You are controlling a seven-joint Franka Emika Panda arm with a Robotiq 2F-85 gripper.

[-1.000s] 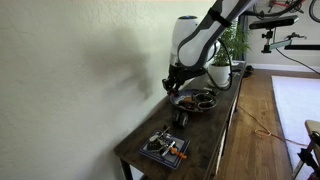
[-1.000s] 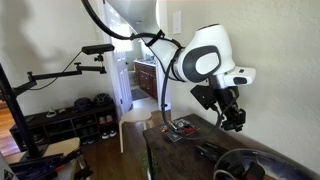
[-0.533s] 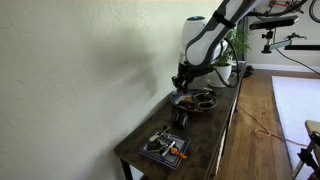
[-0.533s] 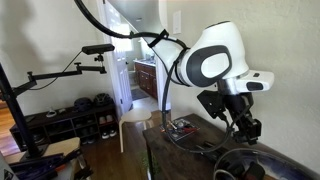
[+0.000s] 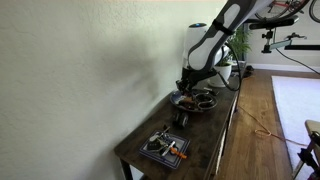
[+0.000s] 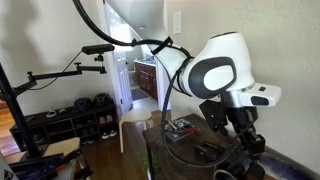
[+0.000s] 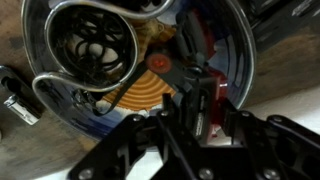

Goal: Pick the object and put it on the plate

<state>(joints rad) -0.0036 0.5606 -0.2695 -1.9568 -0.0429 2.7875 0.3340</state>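
Observation:
The robot's gripper should go down deeper into the plate [image 7: 235, 45] and slightly toward the wall, because the black and red object still hangs just above the inside of the plate.
The plate [image 7: 235, 45] is a round, dark, shiny dish that fills the wrist view; it also shows in both exterior views [image 5: 204, 103] [image 6: 228, 172]. A round metal-rimmed cup with black loops inside [image 7: 90, 45] and an orange striped patch [image 7: 150, 90] lie in it. My gripper [image 7: 192, 105] is shut on a small black and red object [image 7: 192, 62], held just over the plate's inside. In both exterior views the gripper [image 5: 185, 86] [image 6: 245, 148] hangs low over the plate.
A square grey tray [image 5: 163, 148] with an orange item sits at the near end of the long dark table [image 5: 215, 135]; it also shows in an exterior view [image 6: 180, 128]. A plant in a white pot [image 5: 221, 72] stands behind the plate. The wall runs along one side.
The arm has moved along the table toward the plate and lowered, carrying the object with it. The gripper has stayed shut.

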